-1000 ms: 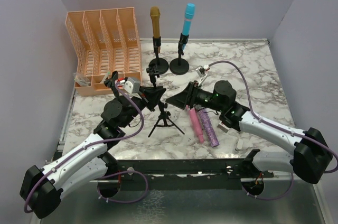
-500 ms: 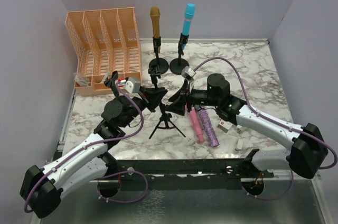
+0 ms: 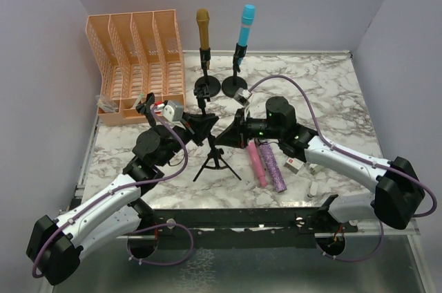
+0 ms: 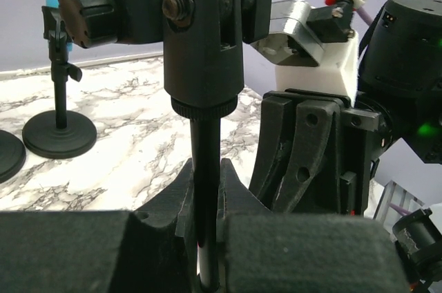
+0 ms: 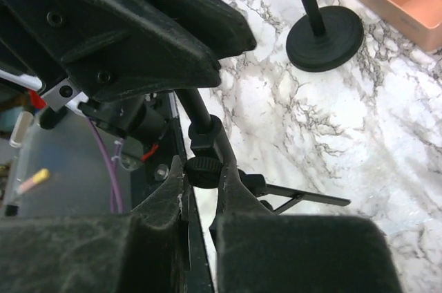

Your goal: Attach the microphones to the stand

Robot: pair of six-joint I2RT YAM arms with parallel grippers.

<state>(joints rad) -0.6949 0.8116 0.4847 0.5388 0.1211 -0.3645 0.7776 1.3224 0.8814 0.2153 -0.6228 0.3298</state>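
The bare marble just before the round stand bases is empty, so my left gripper will carry the tripod outward there next and release its pole.
A gold microphone and a cyan microphone stand upright in round-based stands at the back. Two more microphones, pink and glittery purple, lie side by side on the marble. Left of them stands a black tripod stand with an empty clip. My left gripper is shut on the tripod's pole, just under the clip head. From the right, my right gripper is shut on the knurled knob low on the same pole.
An orange file organiser fills the back left corner. A small white-and-red box lies right of the purple microphone. Round stand bases sit behind the tripod. Grey walls close in on both sides.
My right gripper has moved slightly down beside the tripod and closed on its knob. The left gripper has kept its hold on the pole.
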